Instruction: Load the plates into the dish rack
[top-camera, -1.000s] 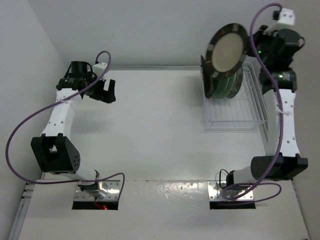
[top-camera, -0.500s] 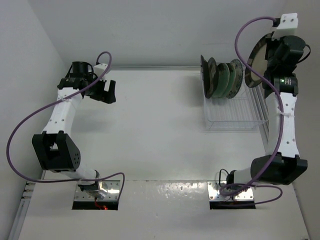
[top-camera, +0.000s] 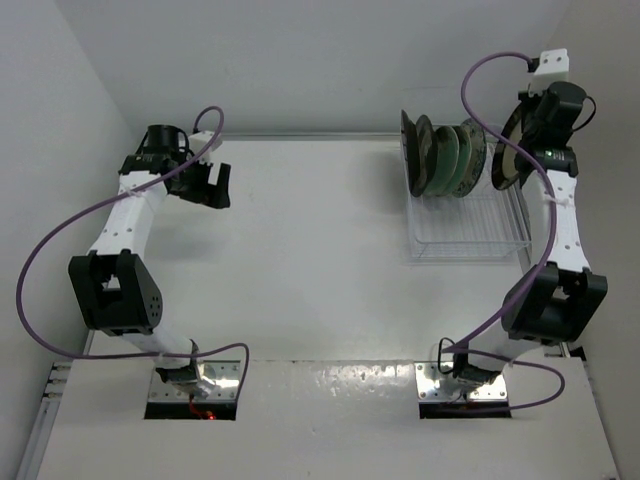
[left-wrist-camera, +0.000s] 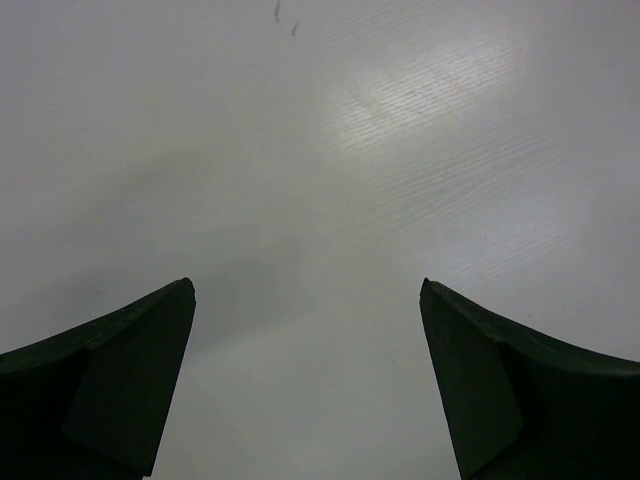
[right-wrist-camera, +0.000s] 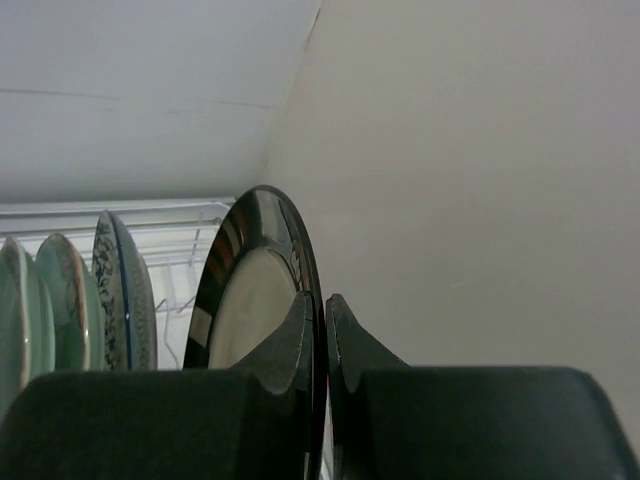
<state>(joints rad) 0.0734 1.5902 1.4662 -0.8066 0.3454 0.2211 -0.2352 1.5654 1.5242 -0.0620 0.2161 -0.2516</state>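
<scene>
Bare wires lie open beside the blue-white plate, so I should move my right gripper down and toward that plate, bringing the held plate into the rack.
A cream plate with a dark grey rim (top-camera: 504, 160) hangs on edge over the right end of the dish rack (top-camera: 466, 238). My right gripper (top-camera: 524, 138) is shut on its rim. In the right wrist view the fingers pinch this plate (right-wrist-camera: 248, 300) at the rim, with the gripper (right-wrist-camera: 322, 305) in front of it. Several other plates (top-camera: 445, 155) stand upright in the rack's left part, among them a blue-white one (right-wrist-camera: 125, 290) and a mint-green one (right-wrist-camera: 60, 300). My left gripper (top-camera: 207, 185) is open over bare table at the far left, nothing between its fingers (left-wrist-camera: 120, 370).
The back wall runs close behind the rack, and the right side wall stands near the held plate. White rack wires (right-wrist-camera: 180, 235) show behind the plates. The right arm's purple cable (top-camera: 480, 70) loops above the rack.
My right arm has carried the plate from above the rack's left end over to its right end, lowering it and turning it edge-on to the top camera. The left arm has hardly moved.
</scene>
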